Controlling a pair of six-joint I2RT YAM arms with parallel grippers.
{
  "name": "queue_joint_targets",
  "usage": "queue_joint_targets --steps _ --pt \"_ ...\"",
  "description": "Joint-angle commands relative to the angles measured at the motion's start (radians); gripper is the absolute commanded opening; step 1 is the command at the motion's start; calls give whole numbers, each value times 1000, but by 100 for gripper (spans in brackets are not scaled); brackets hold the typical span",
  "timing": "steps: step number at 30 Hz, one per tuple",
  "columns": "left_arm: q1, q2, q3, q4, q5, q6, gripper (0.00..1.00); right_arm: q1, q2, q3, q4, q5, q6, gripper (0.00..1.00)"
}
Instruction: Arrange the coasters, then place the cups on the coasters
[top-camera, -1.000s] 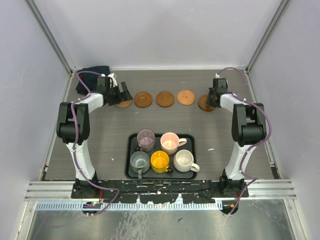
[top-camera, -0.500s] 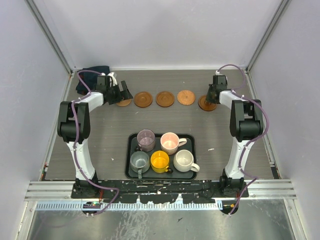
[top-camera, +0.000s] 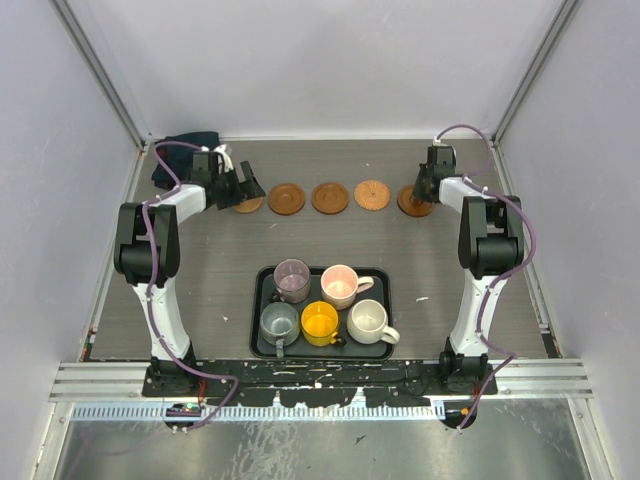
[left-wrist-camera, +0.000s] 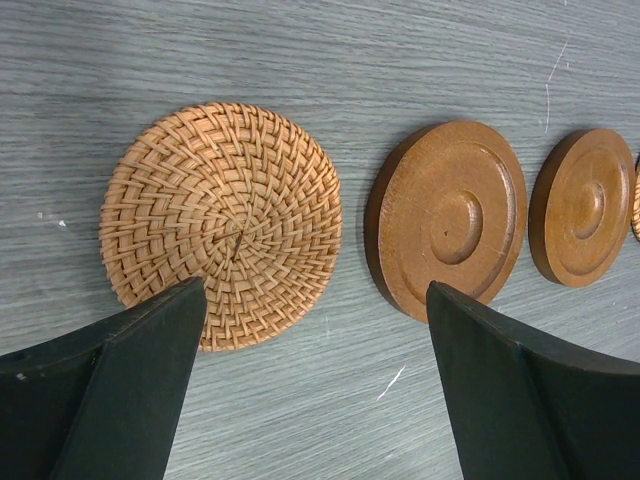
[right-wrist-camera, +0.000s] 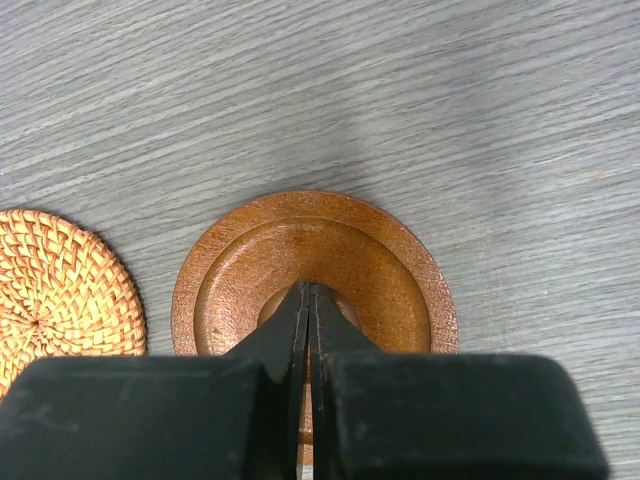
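Note:
The woven coaster's center is to my right gripper's left in the top view, so it moves there next, closed, off the wooden coaster.
Five coasters lie in a row at the back of the table. My left gripper (top-camera: 248, 190) hangs open over the leftmost one, a woven coaster (left-wrist-camera: 222, 222); a ringed wooden coaster (left-wrist-camera: 450, 218) and another (left-wrist-camera: 585, 205) lie to its right. Its jaws (left-wrist-camera: 315, 300) hold nothing. My right gripper (right-wrist-camera: 308, 292) is shut, its tips resting on the centre of the rightmost wooden coaster (right-wrist-camera: 315, 240), with a woven coaster (right-wrist-camera: 60, 285) beside it. The cups stand on the black tray (top-camera: 386, 290): purple (top-camera: 292, 279), pink (top-camera: 340, 285), grey-green (top-camera: 279, 322), yellow (top-camera: 320, 322), cream (top-camera: 369, 321).
A dark blue cloth (top-camera: 185, 150) lies bunched in the back left corner behind the left arm. The enclosure's walls close in the table at the back and on both sides.
The right gripper has slid slightly toward the back with the rightmost coaster under its tips, bringing it more in line with the row. The left arm has not moved.

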Motion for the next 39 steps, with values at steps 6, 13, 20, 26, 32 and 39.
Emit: queue_joint_targets --steps 6,13,20,26,32,39 --pt "5 -40 -37 20 10 -10 94 -7 -19 -16 10 -33 -16 2" --pt "5 -115 -29 26 12 -11 95 -7 -107 8 -1 -45 -57 3" --pt "5 -179 -45 32 8 -5 96 -4 -205 -18 20 -121 -61 5" --pt "4 -201 -68 50 14 -16 96 14 -234 -40 28 -208 -66 7" --pt "4 -224 -120 70 40 -33 96 87 -186 -31 25 -219 -99 7" --pt "4 -308 -231 120 31 -50 96 147 -103 40 17 -201 -103 6"
